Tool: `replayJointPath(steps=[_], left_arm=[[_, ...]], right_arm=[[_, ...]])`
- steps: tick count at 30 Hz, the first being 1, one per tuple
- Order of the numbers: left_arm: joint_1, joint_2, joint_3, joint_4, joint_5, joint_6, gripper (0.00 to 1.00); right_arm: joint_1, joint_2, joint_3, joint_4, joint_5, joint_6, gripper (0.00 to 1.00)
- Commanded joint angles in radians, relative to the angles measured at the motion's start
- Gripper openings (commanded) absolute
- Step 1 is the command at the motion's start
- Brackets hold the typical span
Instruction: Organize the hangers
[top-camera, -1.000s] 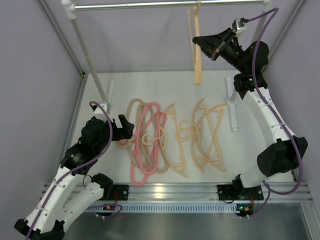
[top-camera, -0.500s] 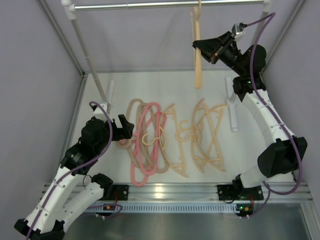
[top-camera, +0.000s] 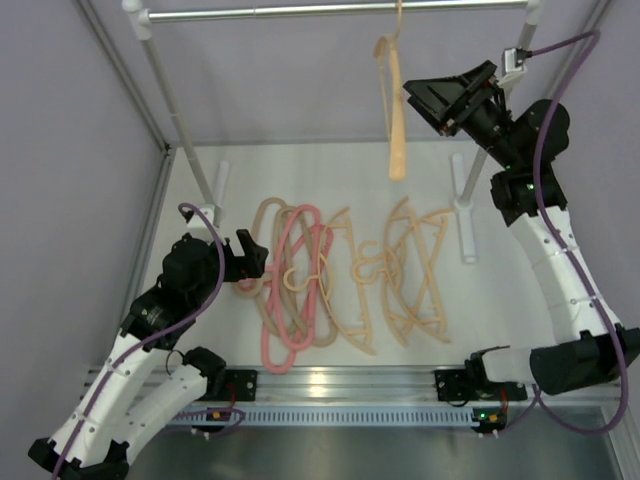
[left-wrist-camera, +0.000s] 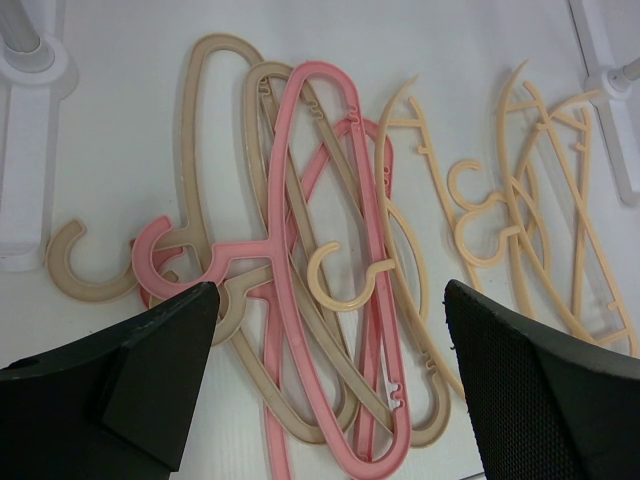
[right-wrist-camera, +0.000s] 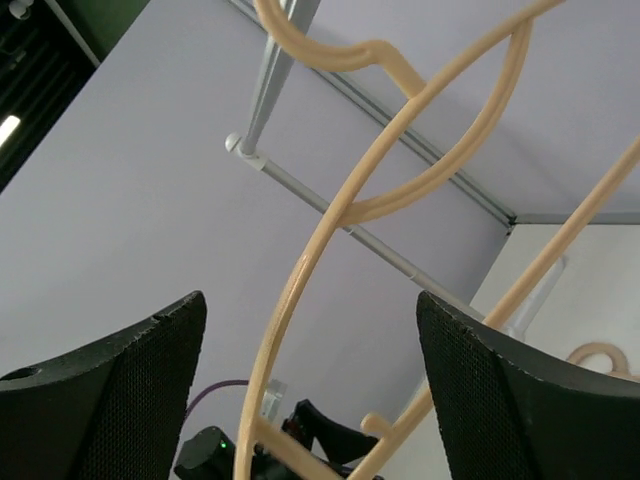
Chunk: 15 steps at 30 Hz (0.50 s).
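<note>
My right gripper moves back and down next, fingers turning toward the table, onto a peach hanger's curved near arm (top-camera: 411, 300), since the one above hangs by its hook.
One peach hanger (top-camera: 394, 105) hangs by its hook from the grey rail (top-camera: 300, 10). My right gripper (top-camera: 426, 106) is open just to its right and apart from it. In the right wrist view the hanger's curved arm (right-wrist-camera: 300, 270) runs through the wide gap between the fingers (right-wrist-camera: 110, 400) without touching them. The other hangers lie in a tangled pile on the white table: pink (top-camera: 296, 285), beige (top-camera: 268, 250) and peach (top-camera: 412, 270). My left gripper (top-camera: 250, 256) hovers open at the pile's left edge, over a pink hanger (left-wrist-camera: 330, 250) and a beige hanger (left-wrist-camera: 215, 130), holding nothing.
The rail stands on white posts (top-camera: 176, 112) with white feet on the table at the left (top-camera: 212, 195) and right (top-camera: 464, 215). Lilac walls close in the back and both sides. A metal strip (top-camera: 330, 385) runs along the near edge.
My right gripper has opened and let go of the peach hanger, which now hangs from the rail. The right arm has drawn back to the right and upward. The left arm is still.
</note>
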Motion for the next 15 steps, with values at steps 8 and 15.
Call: replayJointPath(steps=[8, 15], left_arm=[[0.003, -0.018, -0.008, 0.003, -0.005, -0.004, 0.98], [0.004, -0.031, -0.01, 0.003, -0.002, -0.009, 0.98]], right_arm=[[-0.017, -0.381, -0.204, -0.457, 0.337, -0.394, 0.75], [-0.018, -0.606, -0.517, -0.684, 0.512, -0.56, 0.65]])
